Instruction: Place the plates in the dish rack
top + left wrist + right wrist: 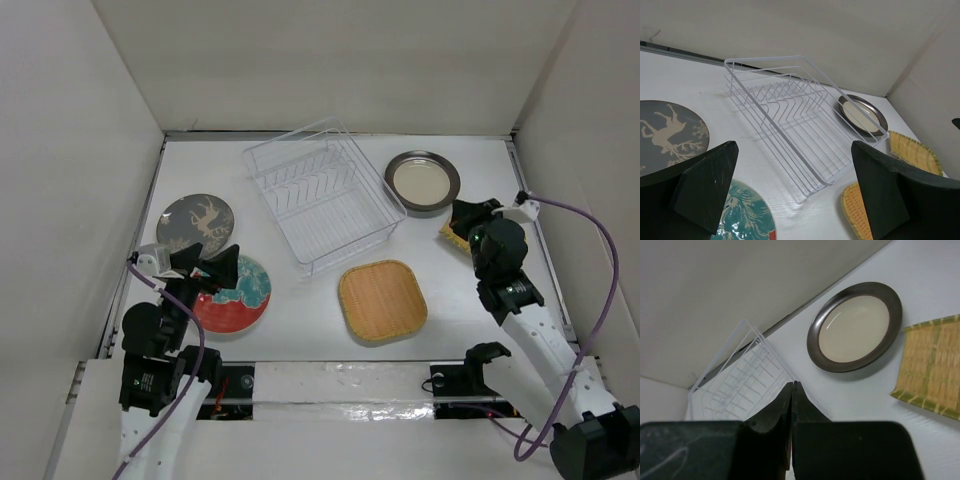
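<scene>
The tan woven plate's near corner lies below and back of the robot's right gripper, so the gripper will next open and lower back toward the side onto that corner.
The clear dish rack [325, 195] stands empty at the middle back. The grey antlered-animal plate [195, 222] and the red-and-teal plate [235, 295] lie flat at the left. The tan rounded-square plate [382, 300] lies in front of the rack. The dark-rimmed cream plate [422, 181] lies at the back right. A second tan woven plate [450, 236] is partly hidden under the right arm. My left gripper [210, 263] is open and empty above the red-and-teal plate's left edge. My right gripper [460, 213] is shut and empty, just in front of the dark-rimmed plate.
White walls close in the table on the left, back and right. The left wrist view shows the rack [790, 115] ahead, between the open fingers [710, 185]. The right wrist view shows the dark-rimmed plate [855, 327] and tan woven plate [932, 367] beyond the shut gripper [792, 386].
</scene>
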Available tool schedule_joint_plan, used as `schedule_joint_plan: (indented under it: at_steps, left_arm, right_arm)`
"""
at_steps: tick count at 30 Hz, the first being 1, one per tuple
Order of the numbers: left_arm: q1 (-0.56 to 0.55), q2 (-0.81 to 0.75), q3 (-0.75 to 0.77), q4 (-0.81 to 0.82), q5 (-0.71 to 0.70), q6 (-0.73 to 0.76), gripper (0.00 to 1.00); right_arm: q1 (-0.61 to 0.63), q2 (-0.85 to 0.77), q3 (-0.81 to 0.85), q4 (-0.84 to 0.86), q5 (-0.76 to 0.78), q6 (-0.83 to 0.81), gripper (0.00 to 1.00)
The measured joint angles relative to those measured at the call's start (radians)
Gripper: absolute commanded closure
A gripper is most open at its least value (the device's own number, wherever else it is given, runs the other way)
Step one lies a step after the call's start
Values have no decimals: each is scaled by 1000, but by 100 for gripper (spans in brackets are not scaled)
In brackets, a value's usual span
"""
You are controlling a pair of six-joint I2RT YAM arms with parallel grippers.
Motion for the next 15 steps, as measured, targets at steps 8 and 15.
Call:
schedule_joint_plan:
  at_steps: [8,15]
  left_arm:
    - [-19,-34,0,0,0,1,4]
    - [-45,-42,-6,5,1,0,42]
  right_arm:
    - [-317,-107,-128,-77,-61,76,53]
    - [-591,49,-203,-48,-176,115,18]
